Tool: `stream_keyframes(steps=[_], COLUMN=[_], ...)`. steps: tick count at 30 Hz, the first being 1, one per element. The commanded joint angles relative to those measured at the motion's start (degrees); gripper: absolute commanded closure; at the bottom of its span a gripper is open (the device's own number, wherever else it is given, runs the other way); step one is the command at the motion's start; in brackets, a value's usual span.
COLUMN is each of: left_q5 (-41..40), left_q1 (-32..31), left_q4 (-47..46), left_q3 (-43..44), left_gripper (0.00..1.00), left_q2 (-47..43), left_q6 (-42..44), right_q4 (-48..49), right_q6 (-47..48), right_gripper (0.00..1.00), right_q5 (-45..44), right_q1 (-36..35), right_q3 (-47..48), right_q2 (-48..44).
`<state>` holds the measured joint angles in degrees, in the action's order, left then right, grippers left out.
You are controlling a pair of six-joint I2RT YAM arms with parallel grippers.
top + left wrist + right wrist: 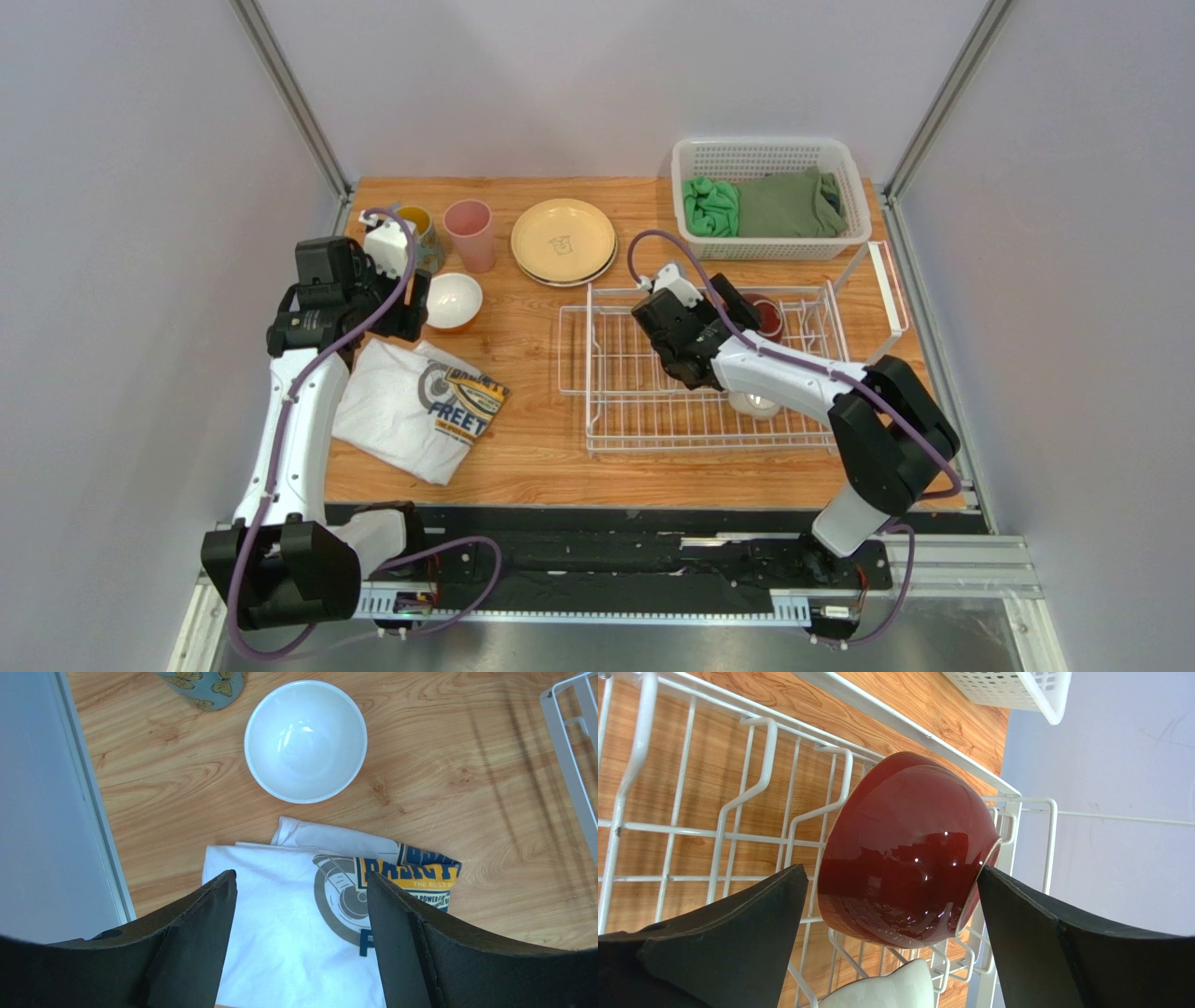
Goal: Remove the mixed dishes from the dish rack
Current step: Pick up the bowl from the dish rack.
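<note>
The dark red bowl [766,317] already lies between the spread fingers of my right gripper, almost in place over the rack [659,406], so the fingers come together on it next.
The white wire dish rack [659,406] sits right of centre. A dark red bowl [766,317] leans on its side against the prongs at the rack's far right. My right gripper [741,328] is open, and in the right wrist view [892,873] the red bowl [906,833] lies between its spread jaws. A white dish [885,990] lies in the rack below it. My left gripper [302,882] is open and empty over the printed T-shirt [295,938], just short of the small white bowl [306,740]. The tan plates [563,241], pink cup [470,234] and light-blue mug [418,231] stand on the table. The small white bowl is orange on the outside.
A white perforated basket [842,161] with green cloths [769,205] stands at the back right, just behind the rack. The T-shirt [421,406] lies front left. Grey walls close in both sides of the wooden table [540,434].
</note>
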<state>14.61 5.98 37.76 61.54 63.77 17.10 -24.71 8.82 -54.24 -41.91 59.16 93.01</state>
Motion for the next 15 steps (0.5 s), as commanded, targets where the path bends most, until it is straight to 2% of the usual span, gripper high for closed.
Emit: stream_keyframes(steps=[1,15], left_q5=[0.15,0.33], left_q1=[0.00,0.00], left_q4=[-1.28,-2.34], left_q3=[-0.01,-1.24], left_gripper=[0.24,0.24], left_q2=[-0.22,-0.31], left_q6=[1.53,2.06], right_q4=[3.44,6.43], right_q6=[-1.00,0.67], right_gripper=[0.04,0.08], right_q5=[-3.33,-6.32], right_q1=[0.43,1.66], right_q3=[-0.44,-1.41], right_q2=[1.38,2.17])
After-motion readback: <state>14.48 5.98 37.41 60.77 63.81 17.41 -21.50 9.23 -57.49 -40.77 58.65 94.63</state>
